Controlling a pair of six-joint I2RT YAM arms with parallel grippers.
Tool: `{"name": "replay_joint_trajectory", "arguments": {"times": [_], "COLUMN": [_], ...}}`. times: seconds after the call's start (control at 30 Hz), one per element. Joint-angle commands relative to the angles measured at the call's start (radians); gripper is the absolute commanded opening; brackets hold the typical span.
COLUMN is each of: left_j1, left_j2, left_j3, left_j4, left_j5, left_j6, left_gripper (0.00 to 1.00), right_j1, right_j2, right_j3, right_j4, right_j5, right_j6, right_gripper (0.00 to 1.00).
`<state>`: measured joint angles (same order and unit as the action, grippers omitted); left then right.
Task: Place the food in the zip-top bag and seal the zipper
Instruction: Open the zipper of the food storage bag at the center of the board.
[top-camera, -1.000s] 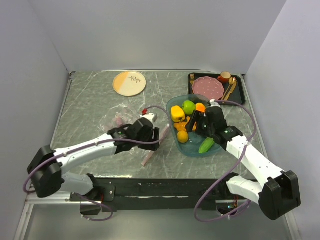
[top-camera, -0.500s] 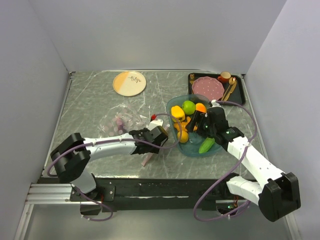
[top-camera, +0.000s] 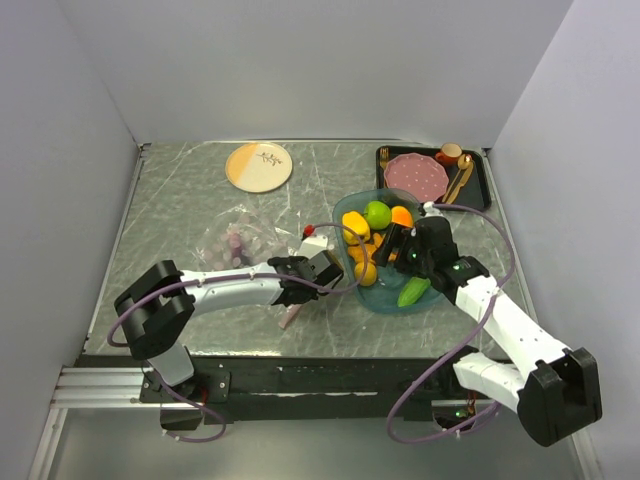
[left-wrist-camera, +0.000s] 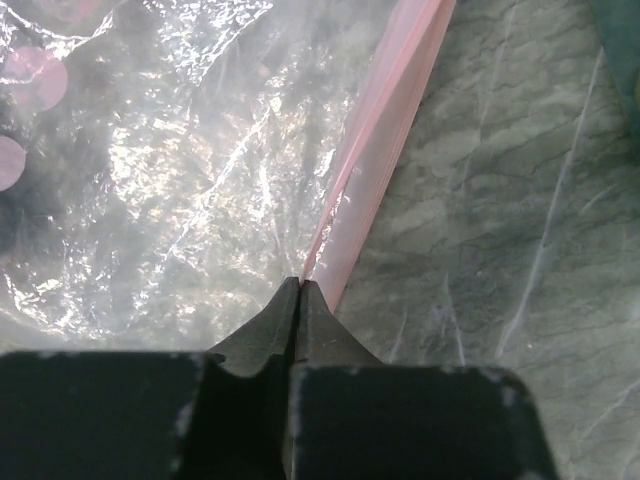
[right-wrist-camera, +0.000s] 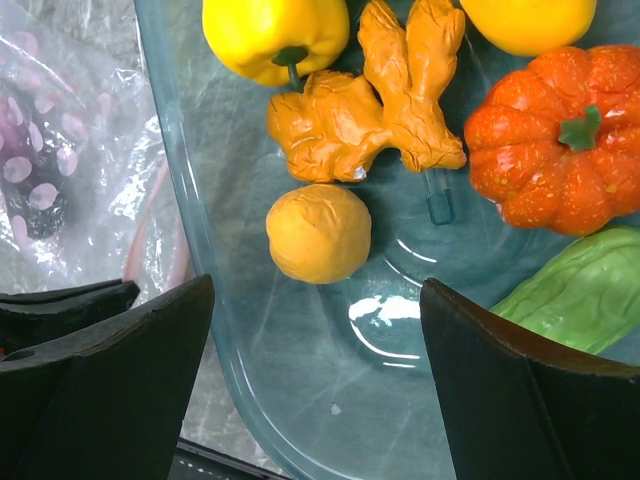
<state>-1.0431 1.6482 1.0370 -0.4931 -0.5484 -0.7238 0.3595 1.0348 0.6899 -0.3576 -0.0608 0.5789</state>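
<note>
Since bare tray bottom is on either side of the orange ball beside the knobbly piece, I will lower my open right gripper with fingers astride it and close on its sides.
The clear zip-top bag with purple dots lies left of the teal tray. Its pink zipper runs along the edge nearest the tray. My left gripper is shut, and the zipper's edge comes out from between its tips. The food lies in the tray: yellow pepper, orange knobbly piece, orange ball, ribbed red-orange piece, green cucumber, green apple. My right gripper hangs open above the tray with nothing between its fingers.
A round cream-and-orange plate sits at the back left. At the back right a black tray holds a pink plate, wooden cutlery and a small cup. Walls close in on three sides.
My left gripper has closed onto the bag's pink edge, with its arm stretched out lower and further right. The right gripper stays open over the tray.
</note>
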Motion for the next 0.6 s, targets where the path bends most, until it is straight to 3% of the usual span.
{"name": "replay_joint_trajectory", "arguments": {"times": [0.0, 0.23, 0.57], "left_j1": [-0.006, -0.006, 0.0], "left_j2": [0.013, -0.04, -0.094], "left_j3": [0.052, 0.181, 0.325], "left_j4": [-0.022, -0.131, -0.243], "left_j5": [-0.045, -0.055, -0.065], "left_j6": [-0.029, -0.083, -0.101], "left_gripper": [0.01, 0.01, 0.01], "right_j1": [-0.008, -0.01, -0.008], "right_j2": [-0.019, 0.036, 0.261], "right_j3": [-0.021, -0.015, 0.042], "right_j4": [0.029, 0.049, 0.13], "right_j5": [-0.004, -0.06, -0.119], "right_j6": [0.004, 0.001, -0.03], "right_gripper": [0.9, 0.9, 0.9]}}
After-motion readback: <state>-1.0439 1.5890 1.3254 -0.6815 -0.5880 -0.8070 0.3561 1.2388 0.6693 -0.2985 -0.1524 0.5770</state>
